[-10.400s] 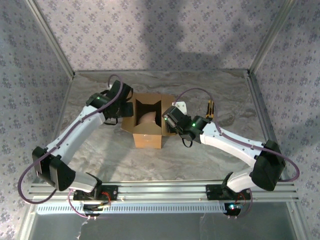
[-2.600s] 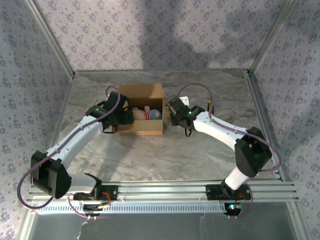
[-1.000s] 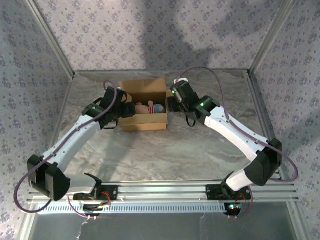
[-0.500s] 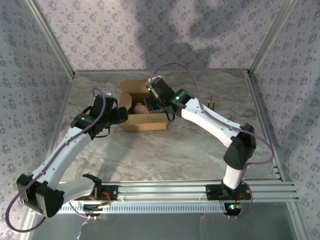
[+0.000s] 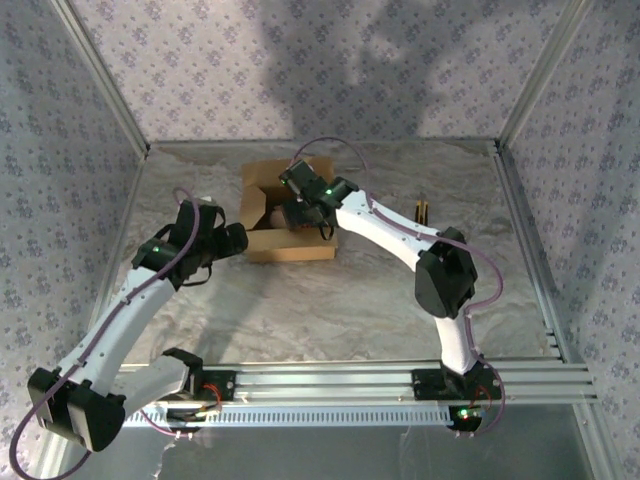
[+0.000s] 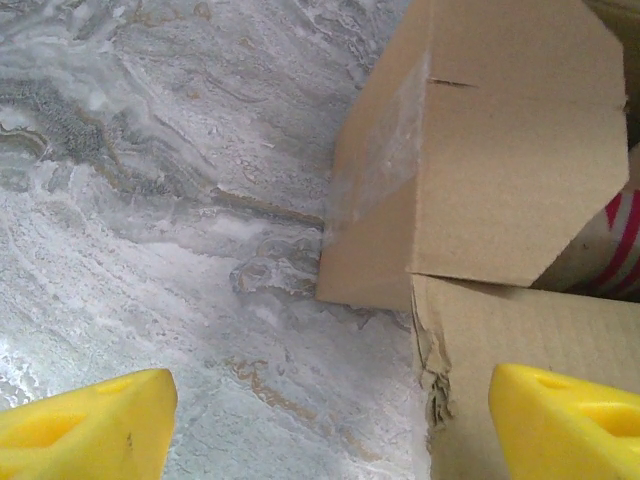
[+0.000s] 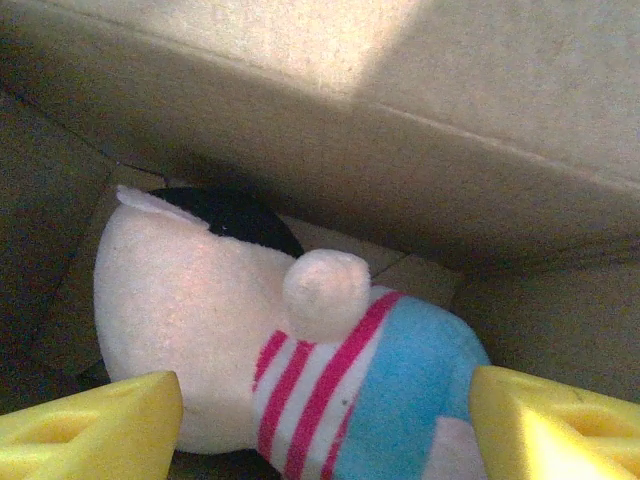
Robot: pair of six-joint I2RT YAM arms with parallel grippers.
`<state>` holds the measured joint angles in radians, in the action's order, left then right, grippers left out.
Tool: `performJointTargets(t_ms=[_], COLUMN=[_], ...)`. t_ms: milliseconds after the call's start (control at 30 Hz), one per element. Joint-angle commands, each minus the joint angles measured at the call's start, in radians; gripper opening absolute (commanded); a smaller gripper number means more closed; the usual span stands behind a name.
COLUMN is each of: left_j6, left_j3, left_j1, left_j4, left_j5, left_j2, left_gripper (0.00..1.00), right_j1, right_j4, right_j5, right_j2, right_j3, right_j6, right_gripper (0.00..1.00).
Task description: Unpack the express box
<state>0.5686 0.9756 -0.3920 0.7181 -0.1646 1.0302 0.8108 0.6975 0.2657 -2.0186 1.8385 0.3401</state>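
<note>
My right gripper is going to move deeper down into the carton next and close its yellow fingers on the doll's cream nub.
The express box (image 5: 290, 244) is a brown cardboard carton with its flaps open, standing at the table's back centre. A cream plush doll (image 7: 200, 320) with pink stripes and a blue part lies inside it, and a bit of the doll (image 5: 272, 215) shows from above. My right gripper (image 5: 292, 212) reaches down into the carton. Its yellow fingers stand open on either side of the doll's body, with my right gripper (image 7: 325, 420) not touching it. My left gripper (image 5: 238, 240) hovers open just left of the carton. In the left wrist view the box (image 6: 500, 150) sits ahead, and my left gripper (image 6: 330, 430) straddles its torn corner edge.
A small dark and yellow object (image 5: 421, 211) lies on the marbled table (image 5: 350, 290) right of the box. Aluminium posts (image 5: 525, 190) and patterned walls close in the sides and back. A metal rail (image 5: 330, 385) carries the arm bases at the front.
The right arm has swung left and dipped its gripper into the box over the doll. The left gripper has pulled back left, away from the box side. The box sits farther back.
</note>
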Motion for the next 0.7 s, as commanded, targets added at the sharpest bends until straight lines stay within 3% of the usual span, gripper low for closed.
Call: performJointTargets(t_ms=[0,667], left_j6=[0.002,0.004], left_j3=[-0.002,0.000], left_j1=[0.022,0.036], left_j4=[0.002,0.006], left_j5=[0.021,0.035], left_j2=[0.004,0.017], left_gripper=[0.82,0.82], right_j1=[-0.007,-0.020], right_j4=[0.005,-0.031], right_j5=[-0.022,0.022], right_j2=[-0.057,-0.152], right_j3=[0.048,0.065], right_j6=[0.035,0.055], right_gripper=[0.76,0.73])
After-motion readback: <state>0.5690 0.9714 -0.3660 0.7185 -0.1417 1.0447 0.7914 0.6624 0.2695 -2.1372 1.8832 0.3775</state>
